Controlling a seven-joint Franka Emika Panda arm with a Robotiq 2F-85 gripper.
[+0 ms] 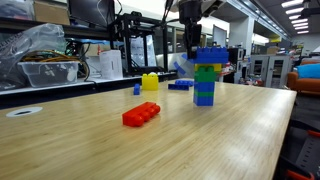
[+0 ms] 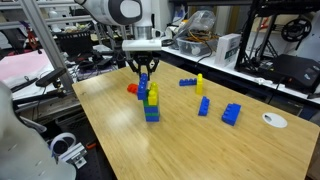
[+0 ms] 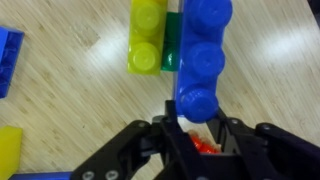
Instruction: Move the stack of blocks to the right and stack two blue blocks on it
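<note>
My gripper is to move toward the yellow brick, lower the blue block onto the green strip (image 3: 171,42) beside it and then release it, because that strip is still uncovered.
The stack of blocks (image 1: 204,90) stands on the wooden table, blue lowest with green above; it also shows in an exterior view (image 2: 152,108). In the wrist view its yellow (image 3: 148,35) and green (image 3: 172,55) bricks lie beside a long blue block (image 3: 205,45) that is held just above the stack (image 1: 210,55). My gripper (image 3: 198,118) comes down from above (image 1: 192,42) (image 2: 145,80), with its fingers closed round the near end of that blue block. More blue blocks (image 2: 204,106) (image 2: 231,114) lie loose on the table.
A long red brick (image 1: 141,114) lies near the stack. A lone yellow brick (image 1: 150,82) and a flat blue brick (image 1: 180,85) lie further off. A white disc (image 2: 273,120) sits near the table edge. Shelves and equipment stand behind the table.
</note>
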